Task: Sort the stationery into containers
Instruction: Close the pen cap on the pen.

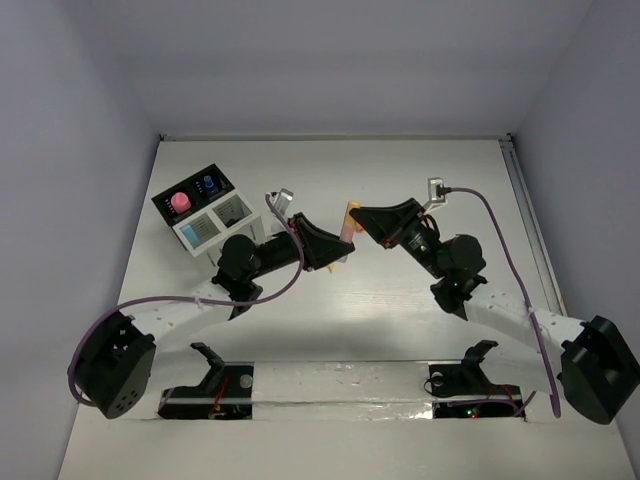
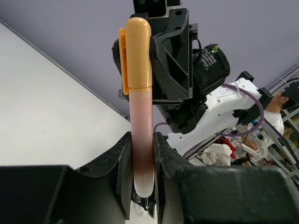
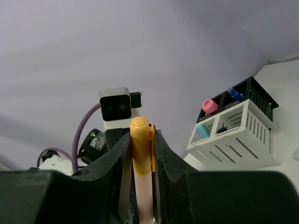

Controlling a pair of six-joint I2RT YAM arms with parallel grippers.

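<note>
I will next carry the highlighter (image 1: 348, 226) over to the left in the top view with my right gripper, then lower and release it, because the light blue piece's section (image 1: 202, 229) there below has room.
One piece of stationery, a highlighter (image 1: 348, 226) with a pink barrel and an orange cap, hangs above the middle of the table between both grippers. My left gripper (image 1: 336, 256) is shut on the lower barrel (image 2: 141, 154). My right gripper (image 1: 360, 213) is shut on the orange cap (image 3: 139, 144). In the left wrist view the cap (image 2: 138, 51) points up in front of the right gripper's black body (image 2: 170, 60). The containers (image 1: 205, 210), two black and two white compartments, stand at the far left.
The organizer (image 3: 243, 135) holds a pink piece (image 3: 210, 106), a blue-capped bottle (image 3: 233, 93) and a light blue piece (image 3: 202, 130). Purple cables (image 1: 510, 250) trail from both wrists. Grey walls close in the table on three sides.
</note>
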